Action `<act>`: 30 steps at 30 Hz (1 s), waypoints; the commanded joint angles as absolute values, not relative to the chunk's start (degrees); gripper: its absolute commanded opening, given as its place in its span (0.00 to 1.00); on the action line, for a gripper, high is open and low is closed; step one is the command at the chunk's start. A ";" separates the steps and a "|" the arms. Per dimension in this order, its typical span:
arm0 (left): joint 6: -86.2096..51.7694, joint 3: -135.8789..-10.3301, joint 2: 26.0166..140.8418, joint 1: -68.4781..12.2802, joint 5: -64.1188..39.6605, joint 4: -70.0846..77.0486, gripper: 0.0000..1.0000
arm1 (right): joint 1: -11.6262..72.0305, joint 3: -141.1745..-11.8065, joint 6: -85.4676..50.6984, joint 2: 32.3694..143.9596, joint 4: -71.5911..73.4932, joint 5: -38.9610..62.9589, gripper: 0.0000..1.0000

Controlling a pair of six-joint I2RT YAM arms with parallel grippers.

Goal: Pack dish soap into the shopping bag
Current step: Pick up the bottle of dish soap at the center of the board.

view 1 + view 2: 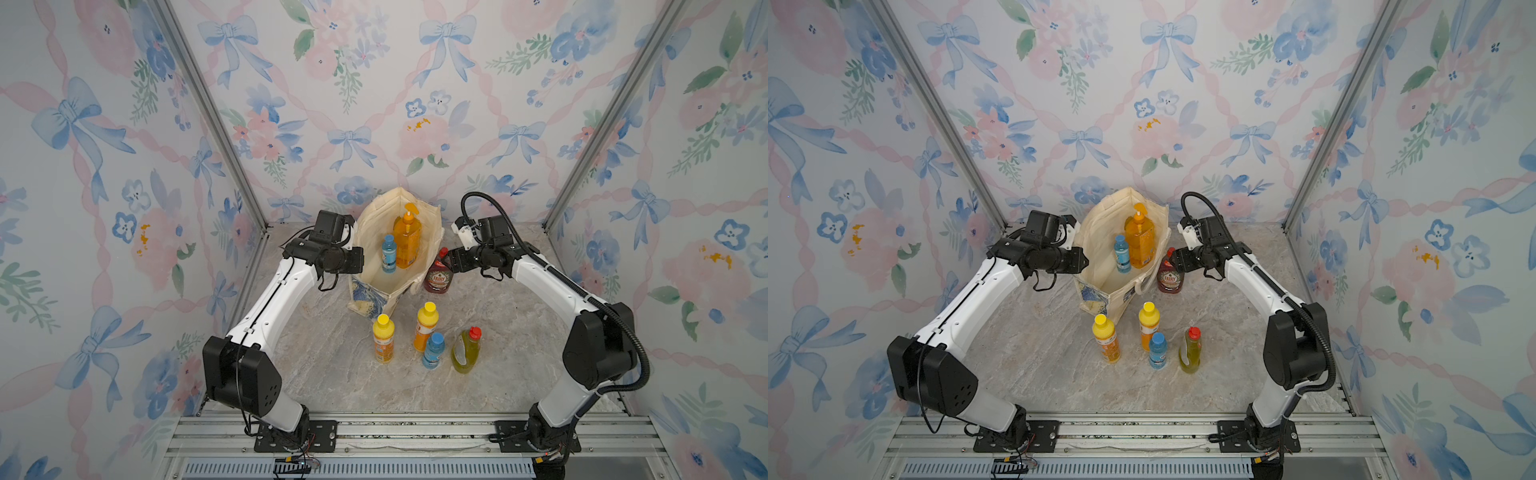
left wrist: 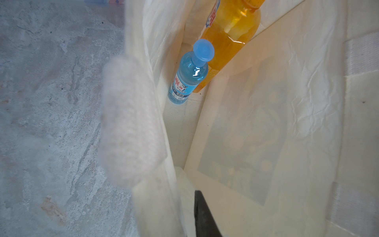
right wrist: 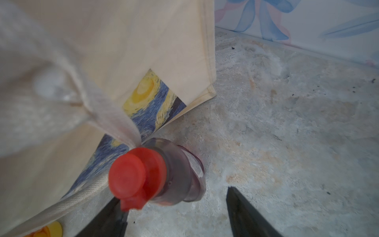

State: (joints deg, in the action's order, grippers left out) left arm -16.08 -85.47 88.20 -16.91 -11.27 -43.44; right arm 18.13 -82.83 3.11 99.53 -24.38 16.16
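My right gripper moves toward the bag (image 1: 372, 237) next and closes its fingers around the dark-red bottle's neck (image 1: 440, 261), since the bottle stands between that gripper and the printed side.
The cream shopping bag (image 1: 372, 237) stands open at the back, in both top views. Inside it stand a big orange pump bottle (image 1: 407, 243) and a small blue bottle (image 1: 389, 254). My left gripper (image 1: 358, 259) is shut on the bag's left wall. One dark finger (image 2: 204, 215) shows inside the bag, and the other is hidden by fabric. A dark-red, red-capped bottle (image 3: 176, 176) stands against the bag's printed side. My right gripper (image 3: 176, 215) is open just right of the bottle's neck, with the cap overlapping one finger.
In front of the bag stand two orange yellow-capped bottles (image 1: 383, 338) (image 1: 424, 326), a small blue bottle (image 1: 433, 351) and a yellow-green red-capped bottle (image 1: 466, 351). A bag strap (image 3: 86, 197) hangs beside the dark-red bottle. Floral walls close in three sides.
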 commanded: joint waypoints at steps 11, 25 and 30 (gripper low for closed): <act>-16.17 -86.10 89.20 -17.04 -10.10 -44.39 0.18 | 19.67 -85.83 7.26 102.25 -20.33 19.55 0.61; -16.35 -85.96 88.95 -17.14 -10.15 -44.32 0.18 | 21.73 -86.35 8.85 103.51 -21.37 17.92 0.25; -16.26 -86.13 89.05 -17.11 -10.11 -44.35 0.18 | 22.41 -83.32 8.62 100.98 -20.17 15.19 0.10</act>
